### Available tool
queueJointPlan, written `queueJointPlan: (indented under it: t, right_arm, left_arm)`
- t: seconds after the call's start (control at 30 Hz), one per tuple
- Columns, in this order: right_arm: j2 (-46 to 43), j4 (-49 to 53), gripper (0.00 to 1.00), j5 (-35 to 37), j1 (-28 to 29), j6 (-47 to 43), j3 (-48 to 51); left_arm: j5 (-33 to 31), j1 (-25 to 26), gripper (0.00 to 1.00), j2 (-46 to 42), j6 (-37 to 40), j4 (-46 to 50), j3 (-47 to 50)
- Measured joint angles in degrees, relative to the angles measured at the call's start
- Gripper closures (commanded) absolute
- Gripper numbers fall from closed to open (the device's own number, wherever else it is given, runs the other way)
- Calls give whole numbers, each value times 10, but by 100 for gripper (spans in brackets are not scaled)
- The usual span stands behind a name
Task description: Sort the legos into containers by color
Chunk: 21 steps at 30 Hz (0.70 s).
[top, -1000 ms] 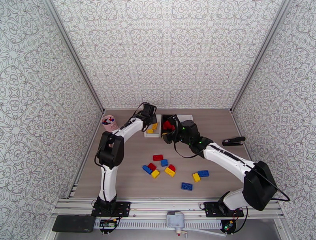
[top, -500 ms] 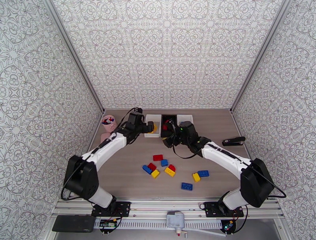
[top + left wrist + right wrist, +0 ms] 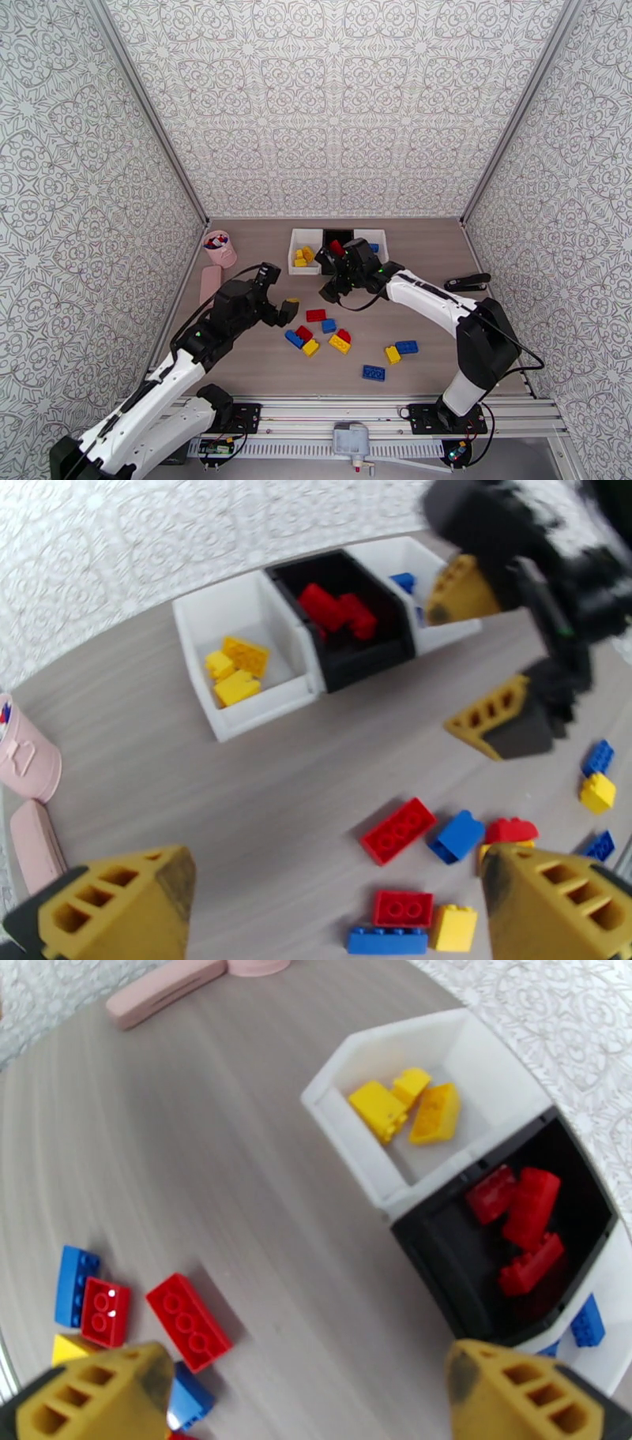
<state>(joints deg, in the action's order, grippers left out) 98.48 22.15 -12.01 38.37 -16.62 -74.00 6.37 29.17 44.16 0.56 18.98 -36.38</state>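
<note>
My right gripper will next move back from the black bin [image 3: 325,234] and down onto the long red brick, the nearest loose lego matching the bin's reds.
Three containers stand in a row at the back: a white bin [image 3: 292,251] with yellow legos [image 3: 235,669], a black bin [image 3: 325,234] with red legos [image 3: 517,1220], and a white bin [image 3: 381,234] with two blue bricks [image 3: 586,1319]. Loose red, blue and yellow legos [image 3: 316,315] lie scattered mid-table. My left gripper [image 3: 283,309] hovers open and empty just left of that pile; in its wrist view [image 3: 332,902] the pile sits between its fingers. My right gripper [image 3: 324,281] hangs open and empty in front of the black bin [image 3: 434,1264], with a red brick [image 3: 188,1321] below it.
A pink cup [image 3: 220,247] and a flat pink case [image 3: 210,283] sit by the left wall. A black stapler [image 3: 468,282] lies at the right edge. More bricks lie toward the front right, including a blue one [image 3: 374,373].
My left arm has drawn back from over the white bin of yellow legos to the near left, and its jaws have opened. The right gripper has shifted slightly left.
</note>
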Motion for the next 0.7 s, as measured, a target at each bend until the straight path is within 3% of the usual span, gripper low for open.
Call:
queueJointPlan:
  t: [0.27, 0.7]
  right_arm:
    - [66, 63, 8, -5, 38, -30, -50]
    - [171, 141, 12, 0, 89, -84, -125]
  left_arm:
    - [104, 16, 0, -108, 78, 42, 81]
    - [126, 30, 0, -121, 117, 50, 97]
